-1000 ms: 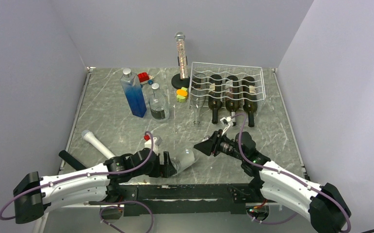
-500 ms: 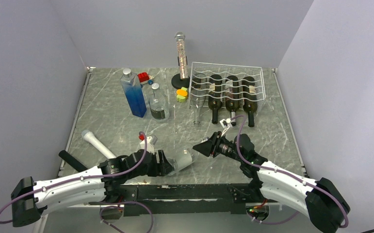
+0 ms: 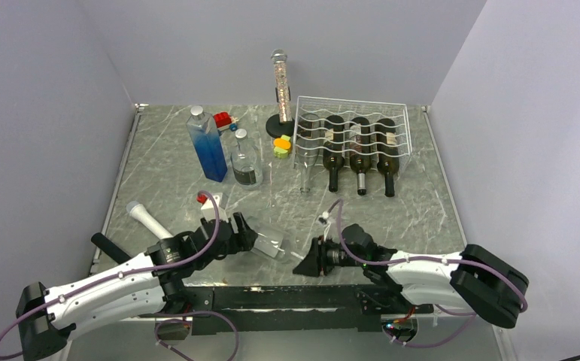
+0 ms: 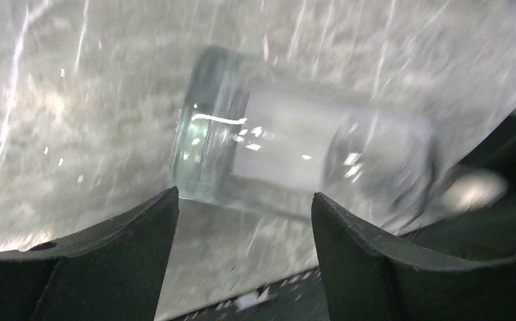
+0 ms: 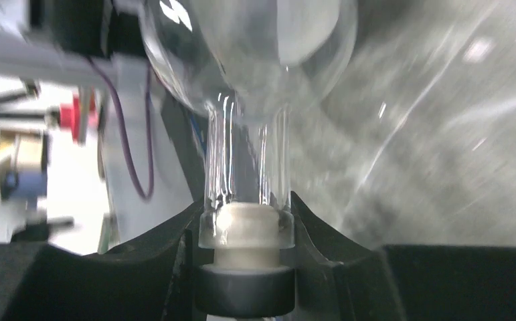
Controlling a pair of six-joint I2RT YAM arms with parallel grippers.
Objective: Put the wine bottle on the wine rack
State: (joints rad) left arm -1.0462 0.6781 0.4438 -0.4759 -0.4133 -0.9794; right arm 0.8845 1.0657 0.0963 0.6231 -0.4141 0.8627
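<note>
My right gripper should carry the bottle's neck left in the top view, turn downward and release it over the tabletop beside my open left gripper.
A clear wine bottle (image 3: 270,243) with a white label lies on its side near the table's front edge. My right gripper (image 3: 304,265) is shut on its corked neck, which shows in the right wrist view (image 5: 245,160) with the fingers pressed on both sides of the lip at the gripper (image 5: 245,224). My left gripper (image 3: 246,235) is open just left of the bottle's base. In the left wrist view the bottle (image 4: 295,154) lies beyond the gripper (image 4: 241,214), not between the fingers. The white wire wine rack (image 3: 352,105) stands at the back right, holding three dark bottles and a clear one.
A tall blue square bottle (image 3: 208,147) and a small round bottle (image 3: 246,162) stand at back left. A glitter tube lamp (image 3: 279,90), a red toy (image 3: 223,119) and a small orange-green object (image 3: 281,145) are near the rack. A white stick (image 3: 147,220) and a black stick lie at front left.
My left gripper rose a little and closed slightly, but is still open. My right gripper moved toward the near edge and kept its hold on the neck. The bottle has turned.
</note>
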